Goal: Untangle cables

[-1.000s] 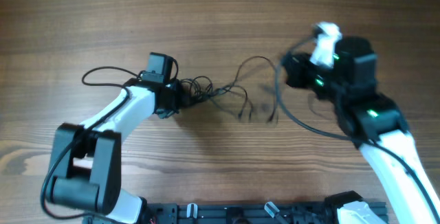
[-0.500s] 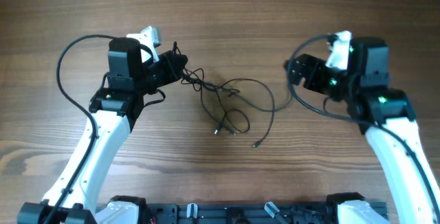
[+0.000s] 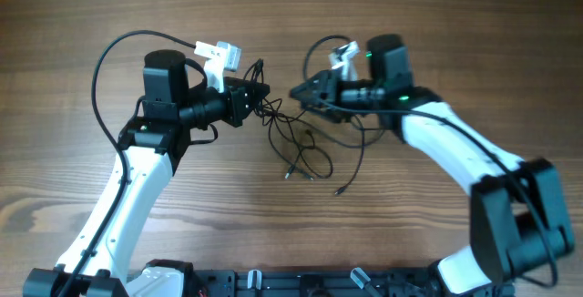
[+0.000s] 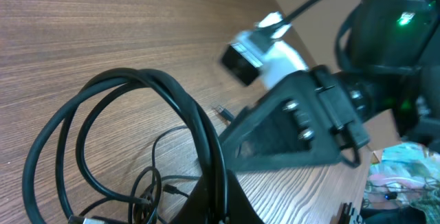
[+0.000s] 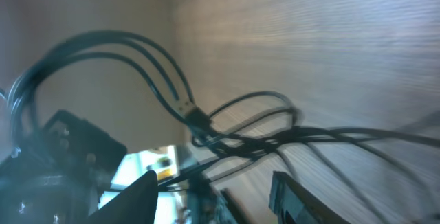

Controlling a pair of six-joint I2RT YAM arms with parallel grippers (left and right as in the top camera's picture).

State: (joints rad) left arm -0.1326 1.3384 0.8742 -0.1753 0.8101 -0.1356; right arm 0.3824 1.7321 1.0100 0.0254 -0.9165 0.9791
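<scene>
My left gripper draws back next, lowers the raised pieces of cable a little, and releases them while still well above the tabletop (image 3: 255, 126).
The cables (image 3: 276, 113) are thin black cords bunched in a loose tangle at the table's middle, with loops and plug ends (image 3: 288, 174) trailing toward me. My left gripper (image 3: 259, 97) is shut on strands at the tangle's left end. In the left wrist view its jaws (image 4: 214, 207) pinch two cords that loop away (image 4: 103, 114). My right gripper (image 3: 299, 93) points left, tip to tip with the left one, just above the tangle. It shows open in the right wrist view (image 5: 214, 179), with crossing cords and a plug (image 5: 196, 119) just ahead of its fingers.
The wooden table (image 3: 455, 24) fills the view. A thicker black arm cable (image 3: 105, 56) arcs out behind the left arm, and another curls above the right wrist (image 3: 319, 46). The arm bases and a dark rail (image 3: 301, 283) line the near edge.
The right gripper has swung left across the table to the tangle and now faces the left gripper. The left gripper stays shut on the cords and shifted slightly right.
</scene>
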